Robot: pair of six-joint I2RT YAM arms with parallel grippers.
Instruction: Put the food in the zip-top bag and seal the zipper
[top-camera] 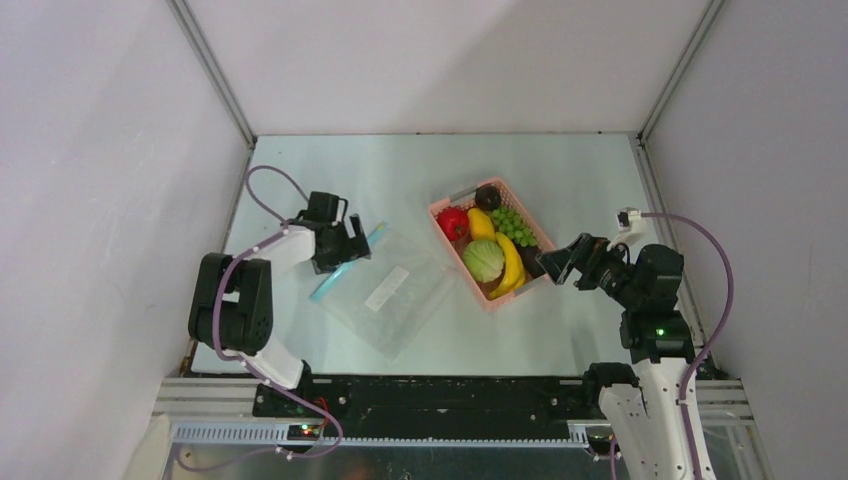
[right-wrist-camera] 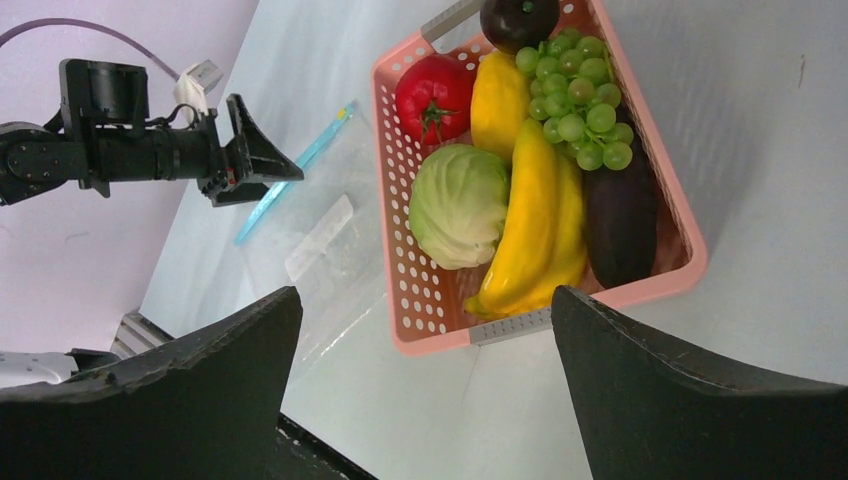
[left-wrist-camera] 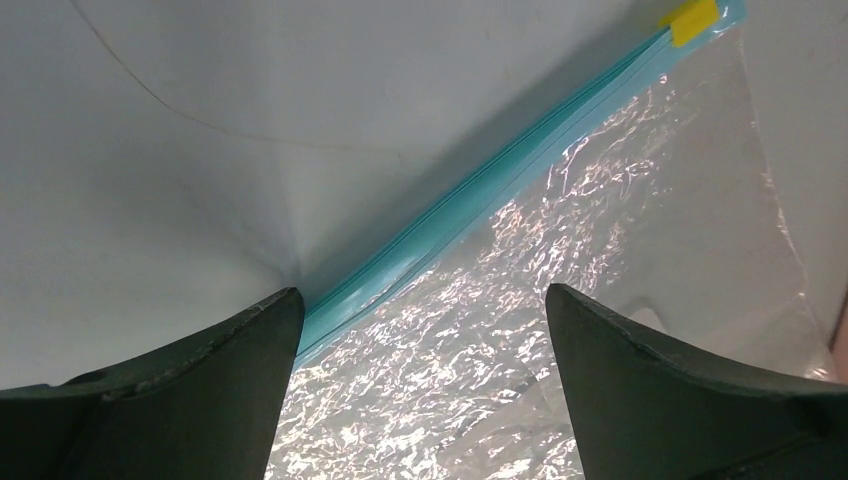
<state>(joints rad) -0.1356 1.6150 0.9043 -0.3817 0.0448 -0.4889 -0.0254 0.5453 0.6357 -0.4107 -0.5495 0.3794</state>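
Note:
I will next move my left gripper toward the right in the top view and slightly back onto the zipper's middle part [top-camera: 346, 267] [left-wrist-camera: 388, 275], because the zipper runs at a slant past one finger.
The clear zip-top bag [top-camera: 388, 292] lies flat left of the pink basket, its white label [top-camera: 386, 288] up and its blue zipper [top-camera: 346, 266] along the left edge. My left gripper [top-camera: 350, 245] is open just above the zipper [left-wrist-camera: 480, 185] and the crinkled bag [left-wrist-camera: 560, 290]. The food sits in the basket: red tomato [right-wrist-camera: 434, 95], yellow banana [right-wrist-camera: 530, 230], yellow piece [right-wrist-camera: 497, 100], green grapes [right-wrist-camera: 582, 95], pale cabbage [right-wrist-camera: 458, 205], dark eggplant [right-wrist-camera: 620, 220] and a dark round fruit [right-wrist-camera: 518, 18]. My right gripper [top-camera: 556, 264] is open and empty at the basket's near right corner.
The pink basket [top-camera: 441, 206] stands mid-table, right of the bag; it also shows in the right wrist view [right-wrist-camera: 400, 270]. A yellow tab [left-wrist-camera: 693, 20] marks one zipper end. Grey walls close in the table on three sides. The black rail runs along the near edge.

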